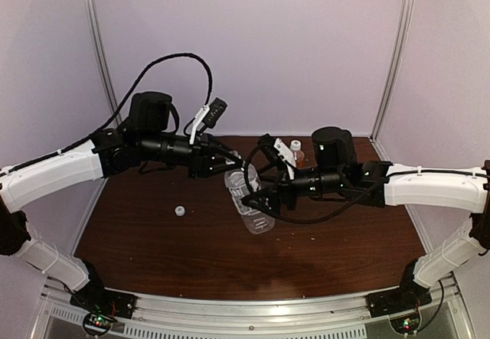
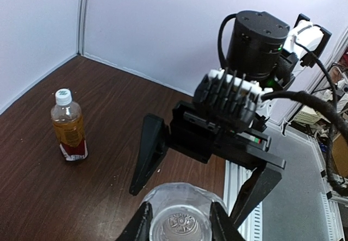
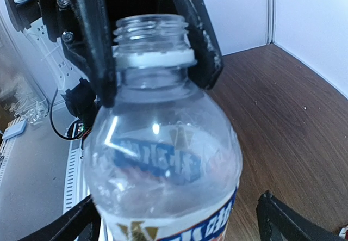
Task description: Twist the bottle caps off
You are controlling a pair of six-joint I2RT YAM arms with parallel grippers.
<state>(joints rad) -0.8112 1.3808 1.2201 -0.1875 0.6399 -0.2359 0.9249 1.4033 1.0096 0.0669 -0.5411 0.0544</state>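
My left gripper should next go down and left in the top view to release the bottle on bare tabletop beside the loose cap (image 1: 197,193).
The clear bottle (image 1: 249,201) with a white-blue label is tilted between both grippers. Its threaded neck (image 3: 151,31) is bare, with no cap on it. My left gripper (image 1: 236,169) is shut on this neck; its fingers (image 3: 98,50) press both sides of the neck ring, and the left wrist view looks down the open mouth (image 2: 181,222). My right gripper (image 1: 256,203) is open, with its fingers (image 3: 285,219) spread wide round the bottle body without touching it. One white cap (image 1: 180,211) lies loose on the table. The amber bottle (image 2: 68,127) stands upright with its white cap (image 2: 63,95) on.
The amber bottle also shows in the top view (image 1: 297,154), behind the right wrist. The brown table (image 1: 153,239) is closed in by white walls at the back and sides. A metal rail (image 1: 253,308) runs along the near edge.
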